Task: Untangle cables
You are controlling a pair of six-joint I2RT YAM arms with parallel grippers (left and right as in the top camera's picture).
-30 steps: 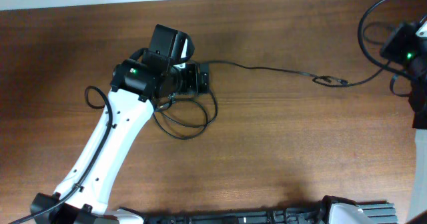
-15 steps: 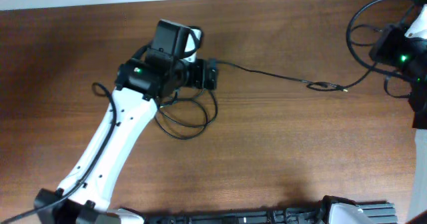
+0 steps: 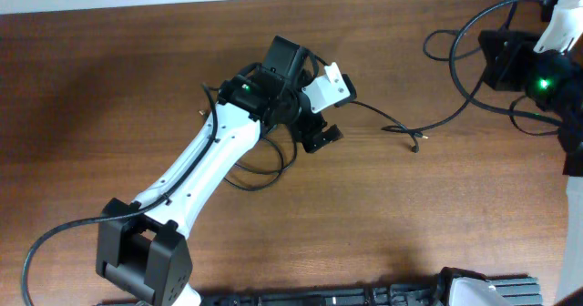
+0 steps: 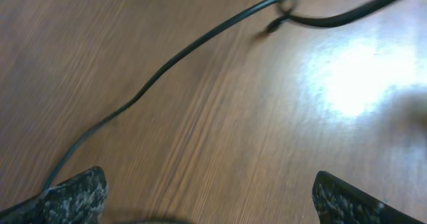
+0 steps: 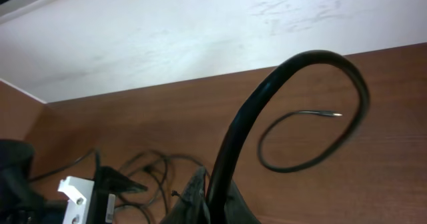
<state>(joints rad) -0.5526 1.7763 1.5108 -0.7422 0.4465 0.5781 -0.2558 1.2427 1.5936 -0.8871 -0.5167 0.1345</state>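
Observation:
The robot's right gripper will next swing down and to the right in the overhead view and release the black cable on the bare tabletop, because the cable's end crosses the thin cord (image 3: 378, 115).
Thin black cables lie on the wooden table (image 3: 410, 224). One bundle of loops (image 3: 271, 167) lies under my left arm. A thin cord (image 3: 378, 115) runs right from there to a small plug end (image 3: 415, 147). My left gripper (image 3: 321, 133) hovers over this spot, open and empty (image 4: 210, 187), with the cord (image 4: 180, 54) running past its left finger. My right gripper (image 3: 492, 56) at the far right is shut on another black cable (image 5: 287, 77), which arches up and curls to a metallic tip (image 5: 333, 115). That cable (image 3: 460, 110) sweeps down toward the plug end.
The white wall strip (image 5: 200, 31) borders the table's far edge behind the right gripper. My left arm's white link (image 3: 196, 174) crosses the table's left half diagonally. Dark equipment (image 3: 483, 290) lines the near edge.
My left gripper has swung right and turned, and is now open. The cord that was stretched between the arms has gone slack. My right gripper has moved left with its cable.

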